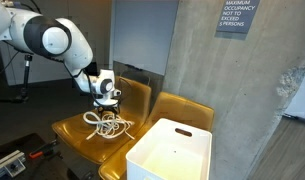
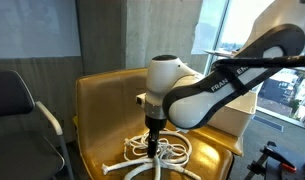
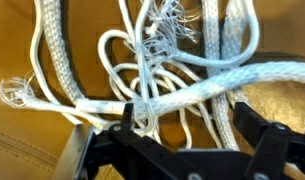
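Note:
I will next lower my gripper onto the crossing pieces of the white rope just below it and close it, because several pieces already run between its open fingers.
A tangled white rope lies in a loose heap on the seat of a mustard-yellow chair. The same rope spreads over the seat in both exterior views. My gripper hangs straight down over the heap, its tips right at the strands. In the wrist view the rope fills the frame, with frayed ends at the top and left. My gripper stands open, and several strands lie between its black fingers. Nothing is clamped.
A white plastic bin sits on a second yellow chair beside the rope. A grey concrete pillar stands behind. A dark office chair is close to the yellow seat.

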Robot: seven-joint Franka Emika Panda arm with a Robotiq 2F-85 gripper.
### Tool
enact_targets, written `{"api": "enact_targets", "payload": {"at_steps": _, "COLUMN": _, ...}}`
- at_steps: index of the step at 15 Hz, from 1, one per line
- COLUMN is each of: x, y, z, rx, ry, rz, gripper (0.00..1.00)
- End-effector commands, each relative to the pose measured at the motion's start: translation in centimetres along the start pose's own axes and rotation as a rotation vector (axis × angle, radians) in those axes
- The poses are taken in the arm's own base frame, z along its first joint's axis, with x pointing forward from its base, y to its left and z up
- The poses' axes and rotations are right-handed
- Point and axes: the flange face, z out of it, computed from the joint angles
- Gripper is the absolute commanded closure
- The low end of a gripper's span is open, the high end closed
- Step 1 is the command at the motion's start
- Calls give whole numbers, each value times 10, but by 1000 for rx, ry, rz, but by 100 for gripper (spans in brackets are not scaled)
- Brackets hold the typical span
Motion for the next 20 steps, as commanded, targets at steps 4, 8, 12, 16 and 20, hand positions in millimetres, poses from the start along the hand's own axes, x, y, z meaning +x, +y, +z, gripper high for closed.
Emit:
{"api": "enact_targets", "payload": {"at_steps": 4, "x": 2, "y": -3, "z": 53, "rx": -53, "ry": -82, "rz": -25, "gripper": 0}}
{"api": "enact_targets", "payload": {"at_steps": 8, "x": -5, "y": -24, "z": 85, "rx": -27, "ry": -128, "rz": -31, "gripper": 0}}
{"api": "enact_targets", "payload": {"at_steps": 12, "x": -12, "y": -33, "z": 95, "rx": -17, "ry": -143, "rz": -16, "gripper": 34}}
{"api": "enact_targets", "payload": {"at_steps": 16, "x": -7, "y": -37, "z": 83, "rx": -2, "ry": -139, "rz": 6, "gripper": 63}}
{"api": "enact_targets", "payload": {"at_steps": 20, "x": -8, "y": -31, "z": 55, "rx": 6, "ry": -130, "rz": 36, "gripper": 93}}
